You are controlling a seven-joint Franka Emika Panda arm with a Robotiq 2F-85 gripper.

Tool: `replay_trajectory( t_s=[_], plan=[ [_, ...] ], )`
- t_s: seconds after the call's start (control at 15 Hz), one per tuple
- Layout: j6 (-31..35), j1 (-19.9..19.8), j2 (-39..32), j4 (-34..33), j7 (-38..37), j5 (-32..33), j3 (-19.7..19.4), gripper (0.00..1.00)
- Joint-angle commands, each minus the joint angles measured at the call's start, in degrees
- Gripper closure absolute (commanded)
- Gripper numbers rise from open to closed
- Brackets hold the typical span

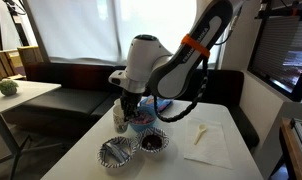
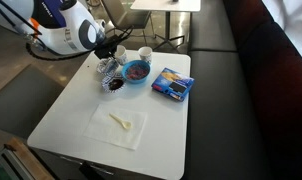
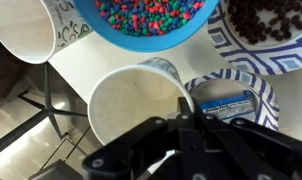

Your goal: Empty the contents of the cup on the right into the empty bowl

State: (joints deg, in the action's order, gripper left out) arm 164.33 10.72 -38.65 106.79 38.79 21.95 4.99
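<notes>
My gripper lowers slightly next, sets the upright cup on the tabletop (image 1: pixel 121 131) beside the blue bowl and releases the cup's rim, as the cup's white inside looks empty.
The cup (image 3: pixel 131 100) stands upright beside the blue bowl and its inside looks white and empty. My gripper (image 3: pixel 184 108) is shut on the cup's rim wall, one finger inside and one outside. In both exterior views the gripper (image 1: pixel 123 100) (image 2: pixel 113 50) hangs over the cup (image 1: pixel 119 115) (image 2: pixel 120 53) at the table's far end. The bowl (image 3: pixel 226 40) has a striped rim and holds dark brown pieces; it also shows in both exterior views (image 1: pixel 161 138) (image 2: pixel 116 84).
The blue bowl (image 3: pixel 141 40) (image 1: pixel 141 121) (image 2: pixel 136 71) of coloured candies sits close by. A second paper cup (image 3: pixel 26 30) (image 2: pixel 145 54) stands next to it. The twin striped bowl (image 3: pixel 266 100) (image 1: pixel 115 152) (image 2: pixel 108 67) holds a wrapped snack packet. A blue packet (image 2: pixel 171 84) and a napkin with spoon (image 1: pixel 206 140) (image 2: pixel 118 122) lie further off.
</notes>
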Motion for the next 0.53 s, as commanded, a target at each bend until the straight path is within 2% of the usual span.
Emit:
replay_trajectory(
  t_s=[0.0,0.47],
  plan=[
    [-2.0,-0.6,-3.2,-4.6,0.2,1.1,1.3,0.99],
    [-12.4,-0.3,-6.3,-11.3,0.6,0.2,2.2,0.99]
  ],
)
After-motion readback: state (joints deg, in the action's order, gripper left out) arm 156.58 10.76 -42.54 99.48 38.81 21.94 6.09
